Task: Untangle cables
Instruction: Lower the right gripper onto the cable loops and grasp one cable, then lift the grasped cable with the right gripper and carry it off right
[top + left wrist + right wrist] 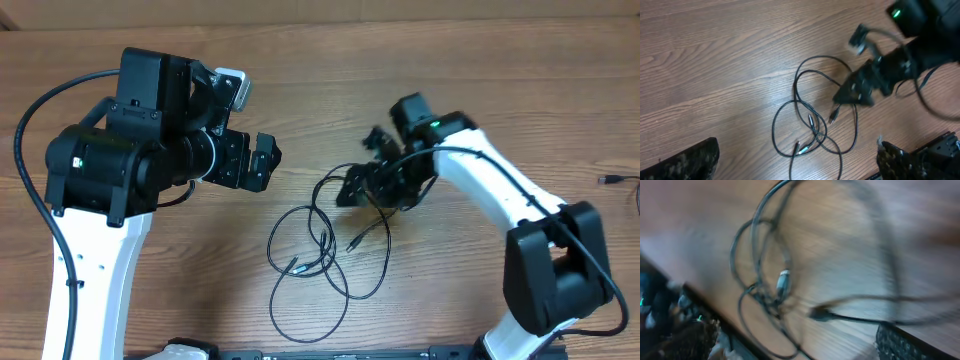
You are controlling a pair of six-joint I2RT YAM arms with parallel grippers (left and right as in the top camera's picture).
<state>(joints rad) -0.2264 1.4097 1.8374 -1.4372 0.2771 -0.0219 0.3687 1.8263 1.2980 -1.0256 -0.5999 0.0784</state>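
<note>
I will bring my right gripper down and left in the overhead view onto the black cord crossing the loops, because it is below and on that side.
The cables [320,250] are thin black cords lying in overlapping loops on the wooden table, mid-front. My left gripper [262,162] hovers up and left of them, open, clear of the loops. In the left wrist view the cables [815,120] lie flat ahead of that gripper [790,167], and its fingers [685,160] stand wide apart. My right gripper [365,185] is low over the top right of the bundle. The right wrist view is blurred: the cables [762,275] and a silvery plug [782,282] lie ahead of the open right gripper [797,345], which holds nothing.
Another dark cord with a plug [610,180] lies at the table's right edge. Thick black wires [30,120] run along both arms. The table's front edge [300,353] is close below the loops.
</note>
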